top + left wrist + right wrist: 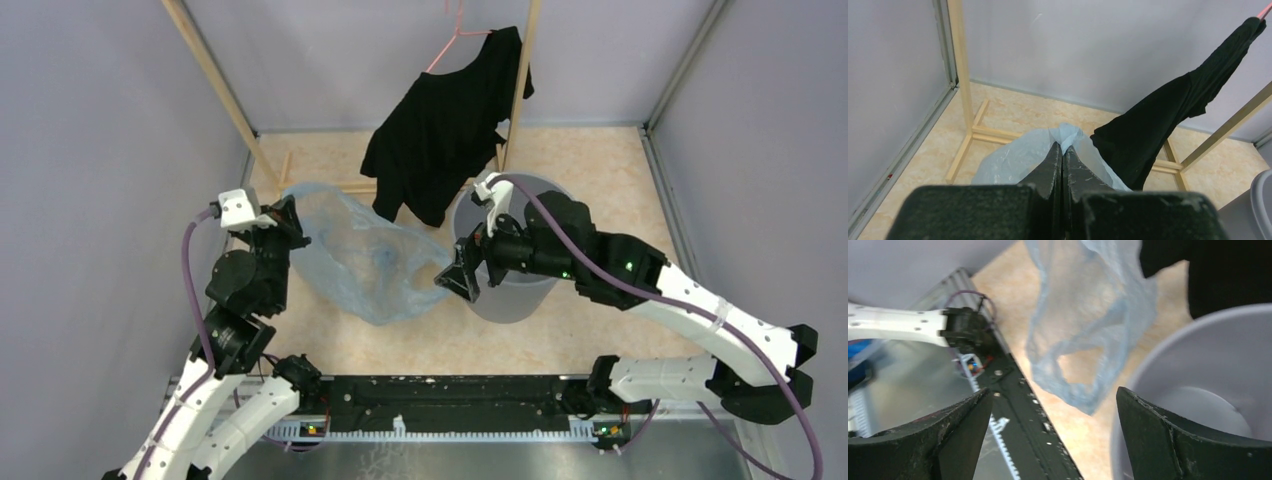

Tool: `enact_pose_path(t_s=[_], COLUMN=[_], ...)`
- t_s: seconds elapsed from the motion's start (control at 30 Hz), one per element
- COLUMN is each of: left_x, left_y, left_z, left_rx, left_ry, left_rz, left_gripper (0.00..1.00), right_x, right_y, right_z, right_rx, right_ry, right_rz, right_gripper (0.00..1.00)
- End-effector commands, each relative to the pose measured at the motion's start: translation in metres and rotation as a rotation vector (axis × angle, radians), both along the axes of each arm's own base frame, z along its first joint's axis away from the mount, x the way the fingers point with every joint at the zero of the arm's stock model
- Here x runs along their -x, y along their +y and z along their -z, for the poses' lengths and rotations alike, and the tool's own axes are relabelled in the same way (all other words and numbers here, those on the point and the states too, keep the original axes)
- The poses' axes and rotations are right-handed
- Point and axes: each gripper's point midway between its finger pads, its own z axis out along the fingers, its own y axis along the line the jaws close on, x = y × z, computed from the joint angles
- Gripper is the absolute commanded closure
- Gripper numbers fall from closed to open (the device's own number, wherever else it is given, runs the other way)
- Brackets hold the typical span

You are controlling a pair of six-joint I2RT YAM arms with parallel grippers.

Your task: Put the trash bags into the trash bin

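Observation:
My right gripper will go down and to the left in the top view, onto the bag's edge by the bin, because that edge of the bag hangs loose.
A thin pale blue trash bag [365,255] hangs in the air, spread between the arms left of the round grey trash bin [515,285]. My left gripper [296,222] is shut on the bag's upper left edge; in the left wrist view the film [1015,160] bunches at the closed fingertips [1062,147]. My right gripper [460,281] is open and empty, beside the bin's left wall and at the bag's lower right corner. In the right wrist view the bag [1093,330] hangs beyond the open jaws, with the bin [1208,370] on the right.
A black shirt [450,125] on a pink hanger [455,35] hangs from a wooden rack [215,85], right behind the bin and over the bag's top edge. Grey walls close in the floor on three sides. The arms' base rail [450,400] runs along the near edge.

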Motion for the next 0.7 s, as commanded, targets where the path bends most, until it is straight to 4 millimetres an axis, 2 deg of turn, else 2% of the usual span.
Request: enact_pose_path(t_s=[0.0,0.13,0.3,0.4,0.47,0.67], left_x=[0.004,0.005,0.007,0.009,0.012,0.02], left_y=[0.009,0.011,0.013,0.016,0.019,0.03], left_z=[-0.011,-0.012,-0.012,-0.013,-0.014,-0.015], left_rx=[0.051,0.054,0.062,0.079,0.093,0.13], left_ry=[-0.056,-0.058,-0.06,-0.064,-0.07,-0.097], left_rz=[-0.037,-0.044,-0.05,-0.062,-0.071,-0.109], left_gripper=[1.0,1.0,1.0,1.0,1.0,1.0], right_x=[0.034,0.038,0.04,0.043,0.038,0.018], right_y=[0.035,0.061,0.052,0.047,0.042,0.025], right_z=[-0.032,0.008,0.047,0.055,0.056,0.043], right_rx=[-0.176,-0.137,0.028,0.045,0.039,0.0], right_ry=[0.041,0.183,0.221,0.245,0.229,0.147], right_rz=[-0.194,-0.185,-0.077,-0.036,0.013,0.133], right_gripper=[0.07,0.07,0.07,0.07,0.07,0.07])
